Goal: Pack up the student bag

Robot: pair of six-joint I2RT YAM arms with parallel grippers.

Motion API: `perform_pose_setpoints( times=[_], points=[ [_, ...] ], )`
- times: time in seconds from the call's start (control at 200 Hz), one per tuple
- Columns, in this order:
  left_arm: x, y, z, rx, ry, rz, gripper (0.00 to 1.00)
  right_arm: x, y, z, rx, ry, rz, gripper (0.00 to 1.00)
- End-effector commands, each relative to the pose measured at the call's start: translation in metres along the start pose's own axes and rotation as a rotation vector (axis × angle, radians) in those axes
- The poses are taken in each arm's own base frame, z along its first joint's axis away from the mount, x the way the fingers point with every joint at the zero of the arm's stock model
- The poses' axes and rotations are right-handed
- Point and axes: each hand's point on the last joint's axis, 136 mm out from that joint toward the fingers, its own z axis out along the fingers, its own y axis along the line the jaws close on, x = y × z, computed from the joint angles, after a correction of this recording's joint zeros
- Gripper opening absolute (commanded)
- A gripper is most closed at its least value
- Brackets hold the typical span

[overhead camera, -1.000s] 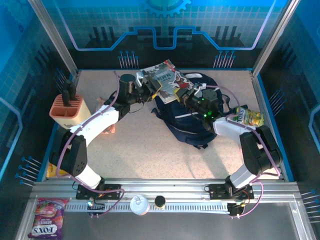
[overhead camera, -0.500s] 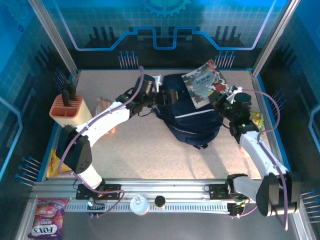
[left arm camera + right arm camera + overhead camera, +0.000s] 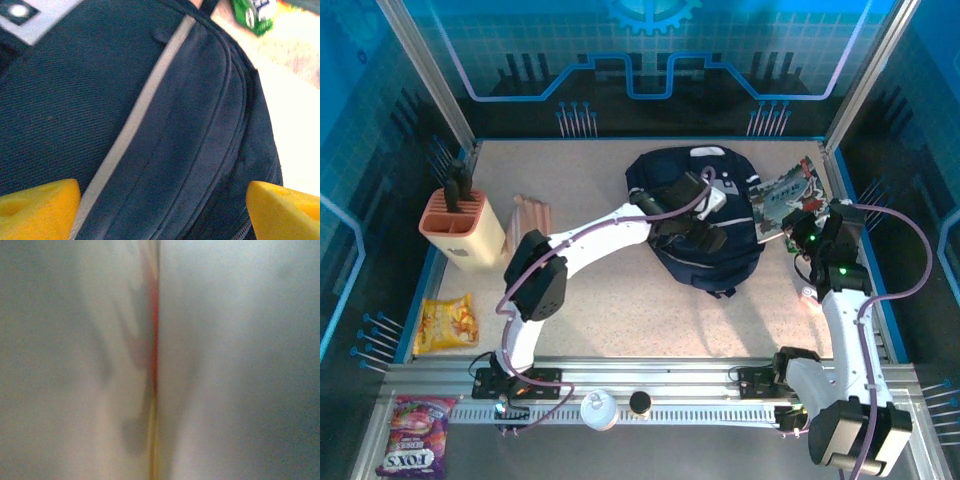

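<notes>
My left gripper lowers its spread fingertips astride the fabric fold [image 3: 191, 172] beside the white stripe below it next and closes, as the bag is shut.
The student bag [image 3: 725, 262], navy with a thin white stripe and a grey-white patch, lies at the middle back of the table. My left gripper [image 3: 706, 238] hovers just over its front panel. In the left wrist view my left gripper [image 3: 162, 210] is open, its yellow fingertips [image 3: 37, 207] spread wide over the bag [image 3: 190, 125], nothing between them. My right gripper [image 3: 798, 228] holds a printed magazine [image 3: 782, 195] at the bag's right side. In the right wrist view, blurred pale pages [image 3: 225, 360] with a red-yellow fold line sit very close to the lens and hide the fingers.
An orange holder [image 3: 455, 222] with black tools stands at the left, a pinkish plastic-wrapped pack [image 3: 532, 212] beside it. A yellow snack packet [image 3: 445, 325] lies near the left front. A green packet [image 3: 257, 12] lies past the bag. A candy bag [image 3: 410, 450] and a white can [image 3: 598, 408] rest on the front rail.
My right arm has swung the magazine from above the bag out to its right side. My left arm has moved from the bag's left edge to over its middle.
</notes>
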Motion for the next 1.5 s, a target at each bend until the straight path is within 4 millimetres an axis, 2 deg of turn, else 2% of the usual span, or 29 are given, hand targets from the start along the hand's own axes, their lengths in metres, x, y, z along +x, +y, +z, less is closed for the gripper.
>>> perform_pose_setpoints(
  times=[0.0, 0.125, 0.305, 0.585, 0.84, 1.011, 1.106, 1.231, 1.346, 1.496],
  points=[
    [0.014, -0.010, 0.010, -0.016, 0.097, 0.178, 0.83, -0.010, 0.006, -0.013, -0.004, -0.026, -0.035, 0.00],
    [0.018, -0.010, 0.025, -0.052, 0.157, 0.229, 0.73, -0.009, 0.003, -0.012, 0.002, -0.020, -0.027, 0.00],
    [0.027, -0.006, 0.042, -0.077, 0.222, 0.282, 0.69, -0.009, 0.001, -0.012, 0.004, -0.020, -0.011, 0.00],
    [0.026, 0.008, 0.055, -0.168, 0.253, 0.313, 0.62, -0.009, 0.002, -0.011, 0.002, -0.017, -0.006, 0.00],
    [0.023, 0.017, 0.060, -0.223, 0.257, 0.314, 0.47, -0.015, 0.004, -0.018, 0.011, -0.039, -0.017, 0.00],
    [0.009, 0.014, 0.051, -0.217, 0.214, 0.288, 0.26, -0.020, 0.003, -0.025, 0.035, -0.062, -0.043, 0.00],
    [-0.003, 0.011, 0.039, -0.207, 0.173, 0.262, 0.19, -0.024, 0.001, -0.031, 0.061, -0.082, -0.060, 0.00],
    [-0.015, 0.017, 0.023, -0.181, 0.134, 0.164, 0.08, -0.026, -0.005, -0.039, 0.104, -0.110, -0.066, 0.00],
    [-0.028, 0.016, 0.005, -0.111, 0.079, 0.076, 0.00, -0.027, -0.014, -0.042, 0.141, -0.128, -0.065, 0.00],
    [-0.054, 0.023, -0.024, -0.043, -0.027, -0.058, 0.00, -0.024, -0.024, -0.045, 0.194, -0.123, -0.067, 0.00]
  ],
)
